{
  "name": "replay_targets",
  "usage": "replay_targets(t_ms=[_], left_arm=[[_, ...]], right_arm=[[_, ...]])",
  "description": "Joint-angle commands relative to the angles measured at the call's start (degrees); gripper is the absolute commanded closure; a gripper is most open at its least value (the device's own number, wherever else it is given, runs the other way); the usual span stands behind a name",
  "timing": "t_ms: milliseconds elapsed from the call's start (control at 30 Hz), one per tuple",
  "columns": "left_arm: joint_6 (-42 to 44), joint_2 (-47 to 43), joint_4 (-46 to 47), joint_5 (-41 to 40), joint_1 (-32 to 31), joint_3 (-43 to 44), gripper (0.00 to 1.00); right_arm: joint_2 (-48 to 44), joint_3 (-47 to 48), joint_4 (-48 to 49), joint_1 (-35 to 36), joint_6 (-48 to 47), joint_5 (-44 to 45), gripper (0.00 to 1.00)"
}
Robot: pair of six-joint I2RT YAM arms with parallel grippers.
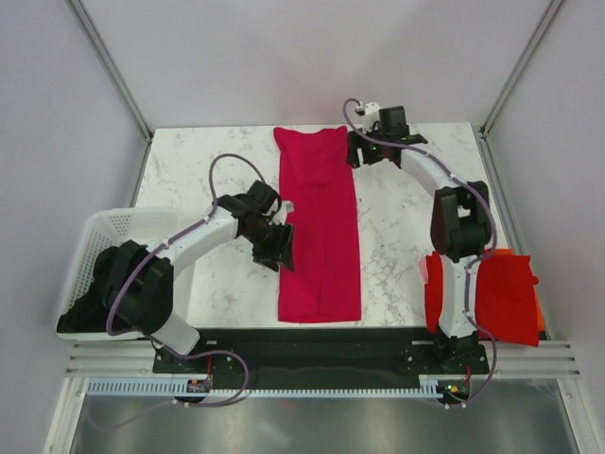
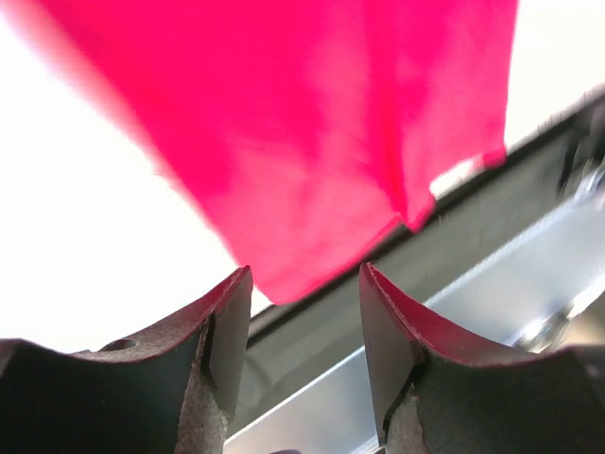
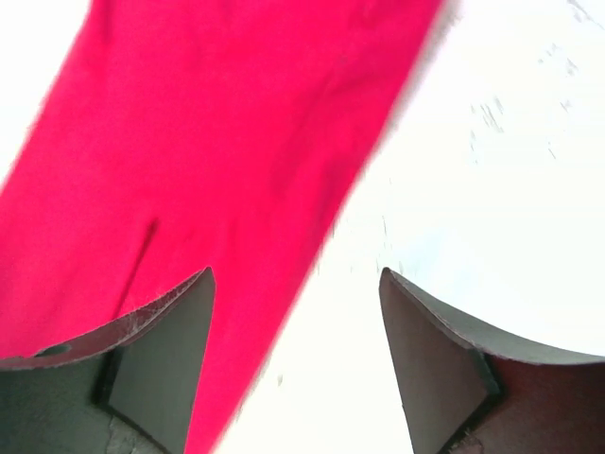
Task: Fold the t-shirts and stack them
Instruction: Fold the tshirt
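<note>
The crimson-pink t-shirt lies at full length, and its near corner toward the red pile comes next for my right gripper, which moves back along the t-shirt's edge and down to close there.
A crimson-pink t-shirt (image 1: 319, 227) lies on the marble table (image 1: 406, 236) as a long narrow strip, running from the far edge to the near edge. My left gripper (image 1: 276, 248) hovers at the strip's left edge near the middle; its jaws stand open with nothing between them, and the cloth (image 2: 312, 132) lies just beyond the fingertips. My right gripper (image 1: 354, 149) is at the strip's far right corner, open and empty, with the shirt's edge (image 3: 208, 161) under its left finger. A pile of bright red and orange t-shirts (image 1: 501, 295) lies at the near right.
A white plastic basket (image 1: 106, 248) stands at the table's left edge beside the left arm. A black rail (image 1: 312, 345) runs along the near edge. Grey walls close in the table on three sides.
</note>
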Motion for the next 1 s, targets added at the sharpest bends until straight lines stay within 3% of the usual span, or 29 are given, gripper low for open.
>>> replay_targets(t_ms=[0,133,267,467,733,967], left_arm=[[-7.0,0.3,-2.3,-1.5,7.7,0.2,0.45],[-10.1,1.3,1.5,2.3,9.5,-2.9,0.46],[-12.9,0.7,4.8,6.6,9.9,-9.5,0.44],[-13.8,-0.8,8.2,9.7,10.2,-15.7,0.42],[-14.4,2.0,12.4,14.3,10.4,-21.3,0.43],[-16.3,0.9,15.7,14.5,9.7,-25.1,0.48]], right_arm=[[-13.4,-9.8,-1.3,-2.7,5.6,-6.6,0.22],[-20.9,-22.6,-9.3,-3.0,11.0,-15.6,0.28],[-28.0,-42.7,-11.1,-3.5,15.4,-24.3,0.31],[-35.5,-60.0,-14.7,-3.6,15.0,-28.9,0.34],[-40.7,-69.2,-14.9,0.8,21.9,-28.2,0.34],[-38.8,-70.0,-13.2,5.2,27.7,-24.0,0.33]])
